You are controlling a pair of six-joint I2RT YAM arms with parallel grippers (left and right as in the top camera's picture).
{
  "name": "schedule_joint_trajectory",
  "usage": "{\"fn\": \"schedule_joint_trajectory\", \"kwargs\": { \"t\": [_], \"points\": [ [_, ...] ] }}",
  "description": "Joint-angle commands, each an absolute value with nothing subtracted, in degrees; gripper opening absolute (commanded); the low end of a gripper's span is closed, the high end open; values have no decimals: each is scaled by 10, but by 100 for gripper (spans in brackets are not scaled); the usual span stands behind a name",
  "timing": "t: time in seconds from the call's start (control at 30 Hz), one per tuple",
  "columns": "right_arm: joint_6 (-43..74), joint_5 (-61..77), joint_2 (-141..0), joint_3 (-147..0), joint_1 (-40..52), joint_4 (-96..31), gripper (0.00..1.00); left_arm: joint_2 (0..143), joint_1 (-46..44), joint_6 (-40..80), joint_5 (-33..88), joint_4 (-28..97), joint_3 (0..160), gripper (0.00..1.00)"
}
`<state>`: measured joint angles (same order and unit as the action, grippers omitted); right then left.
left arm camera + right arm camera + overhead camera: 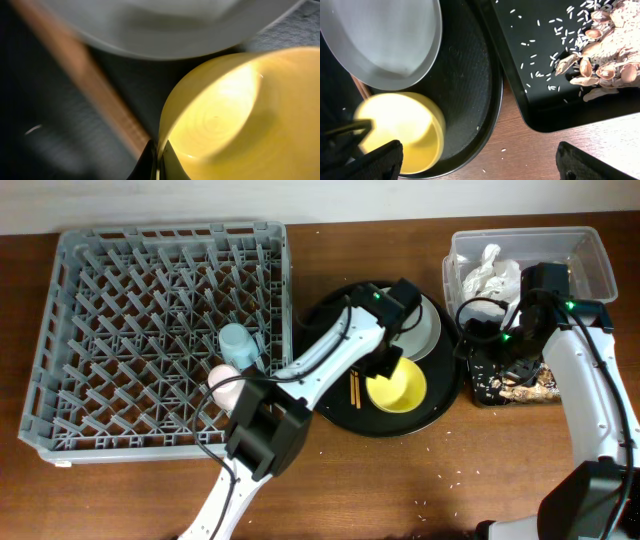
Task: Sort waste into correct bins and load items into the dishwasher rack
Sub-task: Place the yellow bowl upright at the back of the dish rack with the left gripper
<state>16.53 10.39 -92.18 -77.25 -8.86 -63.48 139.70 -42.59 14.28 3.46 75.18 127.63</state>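
My left gripper holds the yellow bowl and should next move it up and outward past the blue cup (240, 340), tilting it down into the rack's empty far wires. Then it should let go of the bowl.
My left gripper (386, 366) is shut on the back left rim of the yellow bowl (398, 388), which it is lifting off the round black tray; the pinch shows in the left wrist view (157, 161) with the bowl (240, 120) to the right. The grey-white plate (428, 330) lies behind the bowl, and the chopsticks (354, 388) lie to its left. My right gripper (480, 167) is open and empty, above the table between the round tray (470, 75) and the shallow black tray (540, 75) of rice and brown bits (605, 50). The blue cup (240, 340) and pink cup (225, 380) stand in the rack (60, 330).
The clear tub (590, 255) at the back right holds crumpled white napkins (488, 272). The shallow black tray (520, 390) sits in front of it. Loose rice grains lie on the wood near the table's front edge (440, 502).
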Motion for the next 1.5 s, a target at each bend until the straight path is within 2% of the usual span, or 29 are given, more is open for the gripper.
{"fn": "schedule_joint_trajectory", "kwargs": {
  "t": [0.0, 0.1, 0.17, 0.3, 0.4, 0.53, 0.7, 1.47],
  "points": [
    [168, 97, -918, -778, -91, -637, 98, 1284, -387, 134, -123, 787, 1356, 0],
    [168, 97, -918, -778, -91, -637, 99, 1231, -339, 134, -464, 756, 1372, 0],
    [168, 97, -918, -778, -91, -637, 98, 1233, -305, 135, -589, 736, 1366, 0],
    [168, 97, -918, -778, -91, -636, 98, 1266, -214, 140, -669, 685, 1356, 0],
    [168, 97, -918, -778, -91, -637, 98, 1308, -202, 142, -745, 675, 1356, 0],
    [168, 97, -918, -778, -91, -637, 99, 1378, -208, 152, -782, 627, 1356, 0],
    [168, 97, -918, -778, -91, -637, 99, 1399, -261, 152, -783, 587, 1356, 0],
    [168, 96, -918, -778, -91, -637, 98, 1495, -263, 184, -839, 558, 1356, 1]
  ]
}}
